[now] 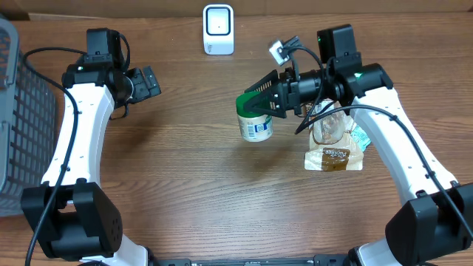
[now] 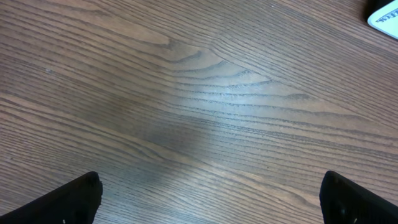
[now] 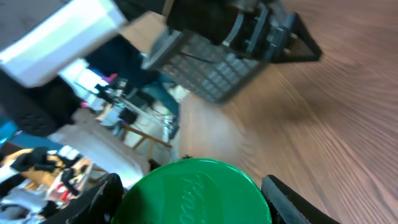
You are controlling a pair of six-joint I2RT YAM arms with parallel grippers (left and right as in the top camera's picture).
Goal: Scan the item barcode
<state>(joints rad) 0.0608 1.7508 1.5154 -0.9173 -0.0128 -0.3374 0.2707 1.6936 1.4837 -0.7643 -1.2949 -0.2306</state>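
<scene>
My right gripper turns downward next, shifts left in the overhead view and lowers. It then releases the jar (image 1: 257, 128) on bare wood before the scanner, since the jar hangs tipped.
The item is a white jar (image 1: 257, 128) with a green lid (image 3: 196, 193). It hangs above the table's middle, and my right gripper (image 1: 253, 102) is shut on it at the lid, one finger on either side. The right wrist view looks straight onto the lid face between the black fingers (image 3: 93, 202). No barcode shows on the jar's label in these views. The white scanner (image 1: 218, 29) stands at the back centre, apart from the jar. My left gripper (image 1: 148, 81) hovers open over bare wood at the left, its fingertips (image 2: 68, 199) wide apart with nothing between them.
A grey basket (image 1: 22, 111) sits at the left edge and also shows in the right wrist view (image 3: 217, 68). A brown packet (image 1: 334, 159) and a clear plastic packet (image 1: 329, 129) lie under the right arm. A white corner of the scanner (image 2: 385, 15) shows at the left wrist view's top right.
</scene>
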